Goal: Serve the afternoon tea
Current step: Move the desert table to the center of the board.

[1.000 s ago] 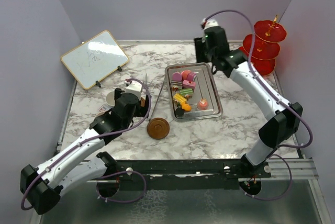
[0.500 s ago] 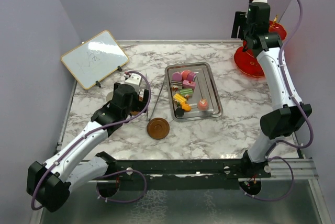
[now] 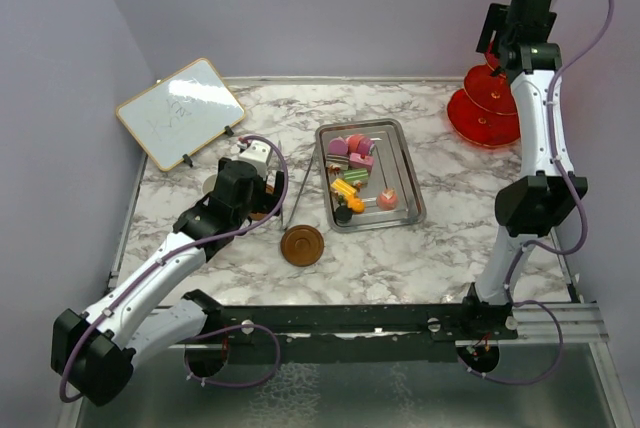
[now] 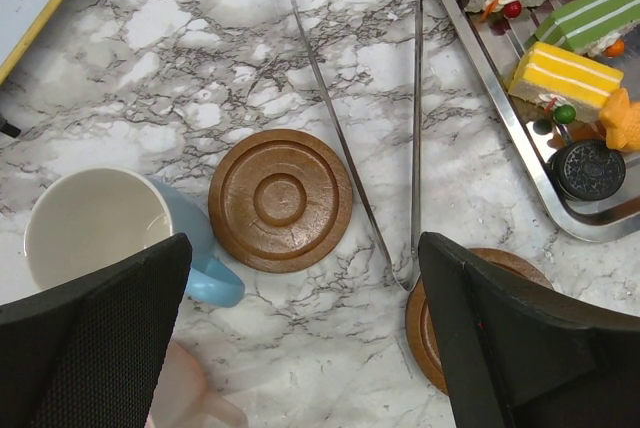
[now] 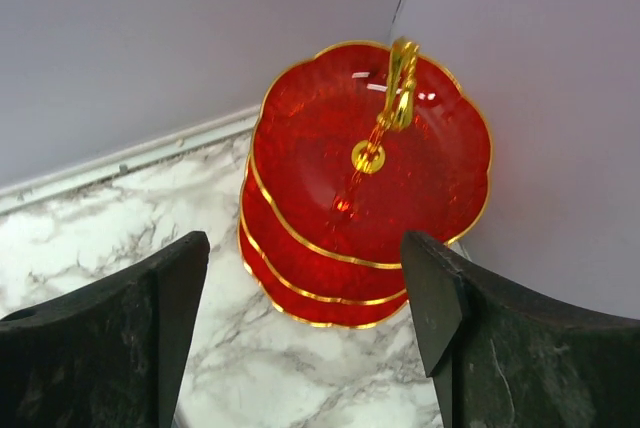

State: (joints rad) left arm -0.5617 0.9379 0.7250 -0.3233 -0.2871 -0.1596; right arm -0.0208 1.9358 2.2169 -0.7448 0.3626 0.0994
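My right gripper will next reach outward, to its right in the wrist view, and lower around the gold finial [image 5: 402,83] below.
The red three-tier stand [image 5: 350,198] with its gold finial [image 5: 402,83] stands in the far right corner; the right arm partly hides the stand in the top view [image 3: 478,113]. My right gripper [image 5: 305,338] is open and empty, high above the stand. My left gripper [image 4: 305,348] is open and empty, above bare marble between two brown saucers [image 4: 280,200] [image 4: 445,320]. A blue cup [image 4: 100,238] and a pink cup [image 4: 185,398] are at its left finger. Cake pieces [image 3: 352,173] lie in the steel tray [image 3: 400,153].
Metal tongs [image 4: 385,148] lie between the left saucer and the tray [image 4: 500,108]. A wood-framed whiteboard [image 3: 180,111] stands at the far left. Purple walls close in the back and both sides.
My right arm has swung from the tray's far end up and right to a spot high over the red stand. My left arm shifted slightly at first, then stayed put.
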